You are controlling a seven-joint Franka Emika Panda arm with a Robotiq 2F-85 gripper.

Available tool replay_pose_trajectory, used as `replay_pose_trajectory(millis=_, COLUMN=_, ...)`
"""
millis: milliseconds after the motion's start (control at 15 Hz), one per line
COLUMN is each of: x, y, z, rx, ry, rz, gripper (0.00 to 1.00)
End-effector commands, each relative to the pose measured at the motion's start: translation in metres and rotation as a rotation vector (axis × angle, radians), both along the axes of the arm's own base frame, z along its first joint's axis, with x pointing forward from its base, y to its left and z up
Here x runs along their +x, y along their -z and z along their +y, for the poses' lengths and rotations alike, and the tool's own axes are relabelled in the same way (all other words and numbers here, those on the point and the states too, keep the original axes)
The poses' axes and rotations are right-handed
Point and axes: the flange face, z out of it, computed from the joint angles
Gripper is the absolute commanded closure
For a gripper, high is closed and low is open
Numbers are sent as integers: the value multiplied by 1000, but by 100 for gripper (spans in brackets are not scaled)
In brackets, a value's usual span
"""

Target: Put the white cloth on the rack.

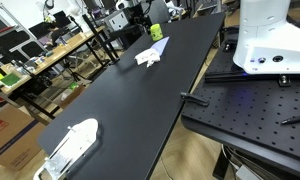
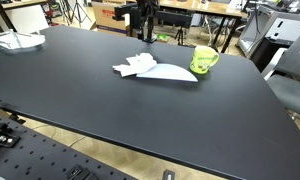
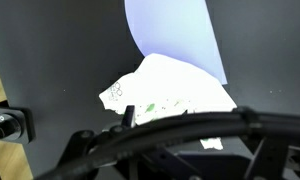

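My gripper should move down next to the part of the white cloth (image 1: 149,56) (image 3: 170,88) beside the flat pale purple sheet, because my spread fingers are still above it.
The white cloth (image 1: 148,57) lies crumpled on the black table (image 1: 110,100), partly on a flat pale purple sheet (image 2: 173,72). It also shows in an exterior view (image 2: 136,66) and fills the middle of the wrist view (image 3: 170,92). The white wire rack (image 1: 70,148) sits at the far end of the table, well away from the cloth, and shows in an exterior view (image 2: 15,41). My gripper (image 2: 142,24) hangs above the cloth and holds nothing. In the wrist view (image 3: 190,125) a dark cable crosses the jaws, and the fingers look spread apart.
A green mug (image 2: 203,60) stands close beside the sheet. The robot's white base (image 1: 266,38) sits on a perforated plate (image 1: 250,110) next to the table. Shelves, chairs and lab clutter (image 1: 30,55) lie beyond the table's far edge.
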Motion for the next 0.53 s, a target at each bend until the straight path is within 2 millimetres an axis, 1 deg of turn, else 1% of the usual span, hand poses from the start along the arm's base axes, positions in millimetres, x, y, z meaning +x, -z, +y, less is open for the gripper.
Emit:
replay_pose_trajectory(millis=0, x=2, y=-2, z=1, rx=12, ry=-3, rz=-18, gripper=0)
replay_pose_trajectory(millis=67, x=2, y=2, z=-1, rx=23, ry=6, rz=-2, gripper=0)
replay_pose_trajectory(millis=200, x=0, y=18, z=-5, rx=50, ry=10, rz=8, gripper=0)
replay_pose_trajectory(millis=467, x=-6, y=51, z=-21, rx=112, ry=25, rz=37, gripper=0)
